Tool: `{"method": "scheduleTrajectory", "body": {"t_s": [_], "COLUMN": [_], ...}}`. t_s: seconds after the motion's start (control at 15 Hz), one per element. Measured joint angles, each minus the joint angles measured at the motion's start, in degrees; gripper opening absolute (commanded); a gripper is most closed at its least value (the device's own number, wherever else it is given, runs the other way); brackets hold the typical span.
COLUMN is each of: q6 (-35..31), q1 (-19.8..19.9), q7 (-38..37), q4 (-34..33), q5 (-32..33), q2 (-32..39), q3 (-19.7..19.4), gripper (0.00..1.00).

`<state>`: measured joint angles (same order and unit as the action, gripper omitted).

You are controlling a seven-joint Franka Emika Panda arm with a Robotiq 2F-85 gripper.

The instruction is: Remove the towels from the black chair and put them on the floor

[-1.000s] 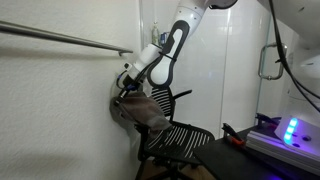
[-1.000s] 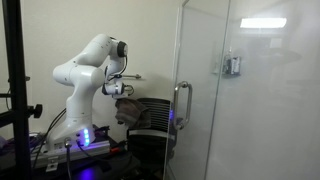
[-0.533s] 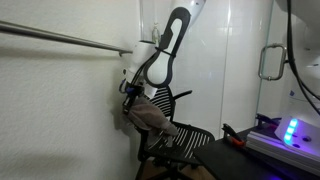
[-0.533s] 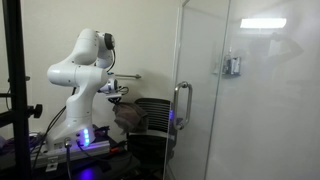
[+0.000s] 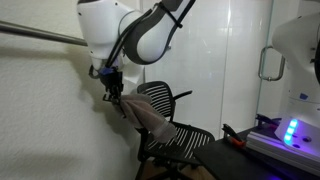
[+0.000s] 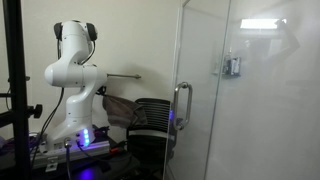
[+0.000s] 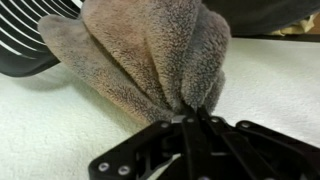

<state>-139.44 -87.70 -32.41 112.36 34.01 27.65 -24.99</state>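
Note:
I need to lift my gripper toward the metal bar [image 5: 60, 37] next, because the bar is above my gripper. This will pull the tan towel [image 5: 143, 113] clear of the black chair, so I can release it.
My gripper [image 5: 112, 88] is shut on one end of the tan towel [image 5: 143, 113], which stretches from the jaws down to the black chair [image 5: 175, 130]. The towel's lower end still lies on the chair's seat and backrest. In the other exterior view the towel [image 6: 118, 106] hangs between my arm and the chair [image 6: 152, 115]. In the wrist view the towel [image 7: 150, 50] bunches out of my closed jaws [image 7: 192, 112], with the chair's ribbed slats [image 7: 40, 25] at the upper left.
A white wall with a metal rail [image 5: 45, 34] runs behind the chair. A glass door with a handle [image 6: 182, 100] stands next to the chair. A black table with a lit device [image 5: 290, 130] lies beside it.
My arm has swung away from the chair and up along the wall, pulling the tan towel out taut from the chair. The chair has not moved.

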Motion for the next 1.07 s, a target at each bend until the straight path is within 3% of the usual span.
{"method": "scheduleTrajectory", "body": {"t_s": [0.13,0.53,0.73,0.87,1.07], "q6": [8.1,29.9,42.7,43.5,43.4], "q1": [-2.6,-12.8,-10.7,-7.1,1.3], "q7": [-5.3,-19.6,-22.3,-23.6,-27.9], "q4": [-2.4,-9.8,-19.4,-20.3,-16.9], "q5": [4.6,13.8,19.0,21.8,24.7], "q2": [0.6,0.6,-1.0,-2.3,-3.4], "q3": [1.9,2.1,9.4,12.3,15.9], "gripper": [0.01,0.01,0.01,0.01,0.01]}}
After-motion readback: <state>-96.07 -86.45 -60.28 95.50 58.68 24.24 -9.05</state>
